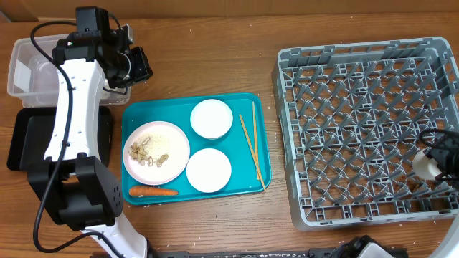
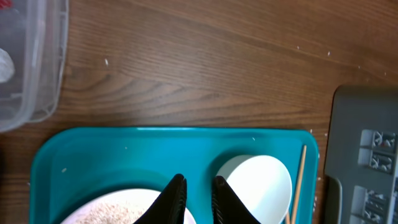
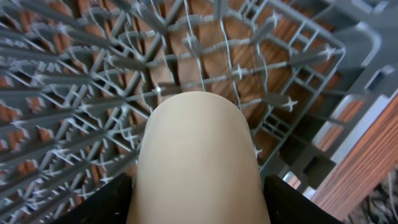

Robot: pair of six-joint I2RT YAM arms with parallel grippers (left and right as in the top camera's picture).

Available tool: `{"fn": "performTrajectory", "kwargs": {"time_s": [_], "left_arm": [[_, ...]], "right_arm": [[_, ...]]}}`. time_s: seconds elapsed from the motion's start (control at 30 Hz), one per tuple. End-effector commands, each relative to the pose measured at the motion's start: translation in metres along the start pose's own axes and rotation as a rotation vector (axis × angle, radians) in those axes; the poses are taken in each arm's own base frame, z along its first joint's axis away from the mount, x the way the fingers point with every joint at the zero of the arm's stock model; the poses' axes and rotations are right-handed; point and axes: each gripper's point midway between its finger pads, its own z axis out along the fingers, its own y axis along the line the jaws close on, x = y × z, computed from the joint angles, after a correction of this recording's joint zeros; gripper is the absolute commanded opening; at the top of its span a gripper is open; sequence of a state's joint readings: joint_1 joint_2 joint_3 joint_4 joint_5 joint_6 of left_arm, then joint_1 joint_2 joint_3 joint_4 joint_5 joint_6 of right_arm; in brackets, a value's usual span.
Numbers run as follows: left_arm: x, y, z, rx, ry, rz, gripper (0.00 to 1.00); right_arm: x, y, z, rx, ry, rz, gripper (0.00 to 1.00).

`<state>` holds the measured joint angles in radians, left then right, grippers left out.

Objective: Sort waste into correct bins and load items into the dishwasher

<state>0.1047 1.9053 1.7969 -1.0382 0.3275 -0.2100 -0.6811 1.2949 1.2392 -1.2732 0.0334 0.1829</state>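
My right gripper lowers the small white cup (image 1: pixel 424 163) onto the empty pegs below by the rack's near corner next and lets go of it.
My left gripper (image 1: pixel 138 66) (image 2: pixel 198 190) hovers empty between the clear tub (image 1: pixel 29 75) (image 2: pixel 43 62) and the teal tray, its fingers nearly together. The white plate (image 1: pixel 172 140) (image 2: pixel 112 210) holds rice-like scraps (image 1: pixel 147 152). Beside it on the tray are two white bowls (image 1: pixel 211 118) (image 1: pixel 209 170), one of which shows in the left wrist view (image 2: pixel 258 186), an orange carrot (image 1: pixel 152 191) and chopsticks (image 1: pixel 251 147) (image 2: pixel 300 174). My right gripper (image 1: pixel 430 165) (image 3: pixel 199 199) is shut on the small white cup (image 1: pixel 424 163) (image 3: pixel 199 155) inside the grey dish rack (image 1: pixel 358 107) (image 3: pixel 93 74). The red wrapper is in the clear tub.
The teal tray (image 1: pixel 136 115) (image 2: pixel 155 149) lies mid-table. The black tray (image 1: pixel 21 147) lies in front of the clear tub, partly under my left arm. A pale crumpled thing (image 2: pixel 3 62) lies in the tub. The rack's corner (image 2: pixel 367 155) is right of the teal tray.
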Motion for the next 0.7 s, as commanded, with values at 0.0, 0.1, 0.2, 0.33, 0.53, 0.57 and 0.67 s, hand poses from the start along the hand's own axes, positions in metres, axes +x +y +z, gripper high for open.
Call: {"fn": "performTrajectory", "kwargs": {"time_s": [0.0, 0.1, 0.2, 0.33, 0.53, 0.57, 0.67], "left_arm": [[-0.010, -0.006, -0.008, -0.003, -0.045, 0.007, 0.17], [-0.010, -0.006, -0.008, -0.003, -0.046, 0.008, 0.17], [-0.010, -0.006, -0.008, -0.003, -0.043, 0.007, 0.18], [-0.006, -0.006, -0.007, -0.006, -0.030, 0.004, 0.19], [0.000, -0.007, -0.011, -0.013, -0.013, 0.002, 0.25], [0.000, -0.007, -0.013, -0.016, -0.014, 0.002, 0.25], [0.000, -0.007, -0.026, -0.037, -0.037, 0.008, 0.25]], "right_arm": [[-0.005, -0.002, 0.008, 0.019, 0.026, 0.007, 0.41], [-0.004, -0.002, 0.020, 0.030, 0.069, 0.006, 0.46], [-0.003, -0.005, 0.034, 0.064, 0.117, 0.004, 0.52], [-0.011, -0.010, 0.046, 0.104, 0.114, 0.001, 0.59], [-0.024, -0.007, 0.050, 0.092, 0.066, -0.001, 0.84], [-0.024, -0.007, 0.050, 0.092, 0.065, -0.001, 0.84], [-0.030, -0.010, 0.050, 0.114, 0.039, 0.000, 0.81]]}}
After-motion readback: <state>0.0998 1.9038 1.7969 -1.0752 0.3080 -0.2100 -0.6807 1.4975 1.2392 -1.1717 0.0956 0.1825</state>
